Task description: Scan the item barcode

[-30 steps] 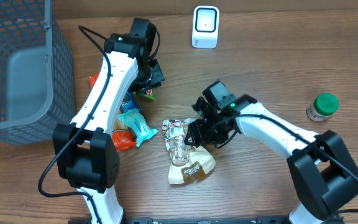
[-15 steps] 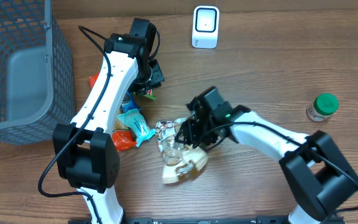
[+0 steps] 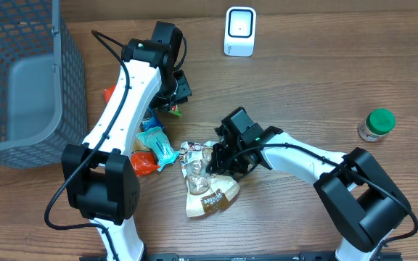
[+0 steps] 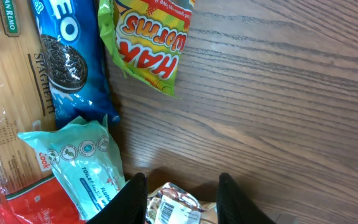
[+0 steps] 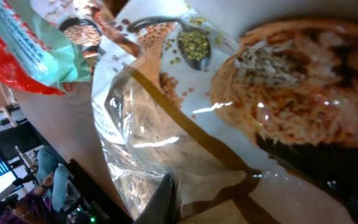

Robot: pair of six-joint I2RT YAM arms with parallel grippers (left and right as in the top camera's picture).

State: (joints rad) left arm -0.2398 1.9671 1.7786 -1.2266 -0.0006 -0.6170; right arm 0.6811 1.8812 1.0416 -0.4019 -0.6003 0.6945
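Observation:
I will lift my right gripper, turn the pouch (image 3: 205, 187) over and let it drop from above onto bare tabletop, which lies to the gripper's right in the overhead view.
The item is a brown and clear food pouch (image 3: 205, 187) lying in the middle of the table. Its white barcode label (image 4: 169, 210) faces up at its top edge. My right gripper (image 3: 220, 159) is shut on the pouch's upper right part. In the right wrist view the crinkled film (image 5: 166, 124) fills the frame, one dark finger (image 5: 165, 200) pressed on it. My left gripper (image 3: 174, 93) hangs open over the pile of packs, nothing between its fingers (image 4: 134, 196). The white scanner (image 3: 240, 31) stands at the back centre.
A grey plastic basket (image 3: 20, 80) fills the left side. Beside the left arm lie a Haribo worms bag (image 4: 151, 37), an Oreo pack (image 4: 67, 56), spaghetti (image 4: 11, 93), a teal tissue pack (image 3: 156, 143) and a red pack (image 3: 144, 163). A green-lidded jar (image 3: 376, 123) stands far right.
My right gripper, already closed on the pouch, dragged it left. The left arm stayed still.

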